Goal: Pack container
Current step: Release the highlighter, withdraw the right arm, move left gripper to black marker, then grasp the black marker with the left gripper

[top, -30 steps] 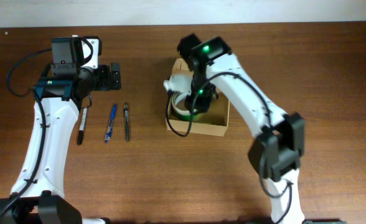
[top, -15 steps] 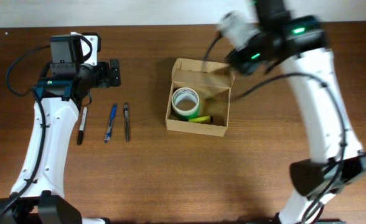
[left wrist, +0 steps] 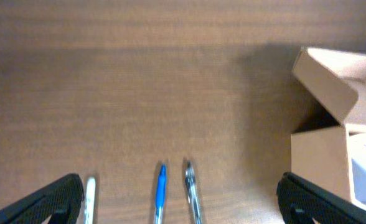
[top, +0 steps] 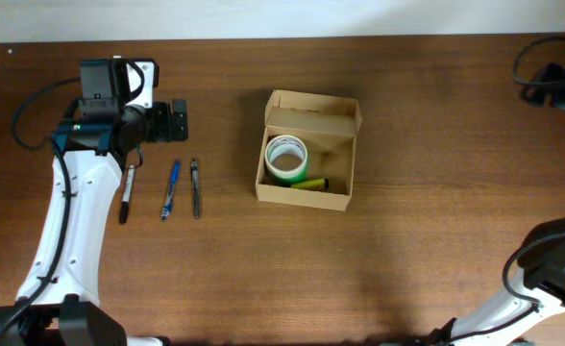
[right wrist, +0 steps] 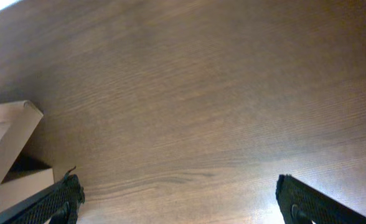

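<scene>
The white pen's far end (left wrist: 90, 191) is below my left gripper, to the left in the wrist view. My left gripper will go down that way next, clear of the blue pen (left wrist: 160, 193).
The container (top: 302, 198), a small tan cardboard box, stands open at mid-table with its flap lid up at the back. Inside lie a green-and-white tape roll (top: 286, 157) and a yellow marker (top: 310, 184). My left gripper (top: 177, 122) hovers open to the left of the box, above three pens. In the left wrist view my gripper (left wrist: 183, 205) spans a white pen (left wrist: 89, 199), a blue pen (left wrist: 160, 193) and a clear pen (left wrist: 192, 193), with the container (left wrist: 317, 162) at right. My right gripper (top: 554, 85) is at the far right edge, open and empty (right wrist: 180, 205), with the container's flap (right wrist: 5, 140) at the left.
The white pen (top: 127, 192), blue pen (top: 171, 189) and clear pen (top: 195, 187) lie side by side left of the box. The right arm's base (top: 552, 264) sits at the lower right, and the left arm (top: 71, 221) runs down the left side.
My right gripper has come up out of the box, left the tape roll inside and swung to the far right edge with its jaws opened. The left arm has not moved.
</scene>
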Robot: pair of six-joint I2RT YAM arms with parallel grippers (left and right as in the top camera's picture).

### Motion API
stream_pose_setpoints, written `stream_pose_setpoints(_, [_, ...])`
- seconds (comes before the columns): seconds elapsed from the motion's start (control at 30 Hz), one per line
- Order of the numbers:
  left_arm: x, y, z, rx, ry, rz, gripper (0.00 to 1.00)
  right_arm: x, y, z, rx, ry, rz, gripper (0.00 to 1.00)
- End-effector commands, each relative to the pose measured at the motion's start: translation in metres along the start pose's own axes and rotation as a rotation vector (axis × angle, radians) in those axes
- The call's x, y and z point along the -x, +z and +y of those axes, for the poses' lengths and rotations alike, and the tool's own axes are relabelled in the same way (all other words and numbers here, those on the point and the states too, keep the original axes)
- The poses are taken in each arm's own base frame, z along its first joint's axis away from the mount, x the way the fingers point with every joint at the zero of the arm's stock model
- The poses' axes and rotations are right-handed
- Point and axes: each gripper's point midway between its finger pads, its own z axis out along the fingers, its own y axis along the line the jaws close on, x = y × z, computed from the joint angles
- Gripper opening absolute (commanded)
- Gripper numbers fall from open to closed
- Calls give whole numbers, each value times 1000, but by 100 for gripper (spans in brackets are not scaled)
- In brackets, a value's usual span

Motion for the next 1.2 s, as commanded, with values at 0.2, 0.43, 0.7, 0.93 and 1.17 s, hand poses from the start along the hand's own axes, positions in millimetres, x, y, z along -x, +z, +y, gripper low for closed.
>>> stream_pose_setpoints(0.2, [-35, -2, 35, 195, 41, 164, 75, -1, -3, 0, 52, 60, -4, 99])
stream_pose_setpoints(0.43, [-82, 23, 55, 220, 173, 399, 85, -1, -3, 0, 52, 60, -4, 99])
stream_pose_setpoints(0.7, [-149, 61, 93, 120, 202, 673, 82, -1, -3, 0, 51, 61, -4, 99])
stream_pose_setpoints(0.93, [-185, 81, 118, 76, 105, 766, 77, -1, -3, 0, 51, 61, -4, 99])
stream_pose_setpoints(1.17, [-182, 92, 121, 94, 71, 739, 76, -1, -3, 0, 51, 61, -4, 99])
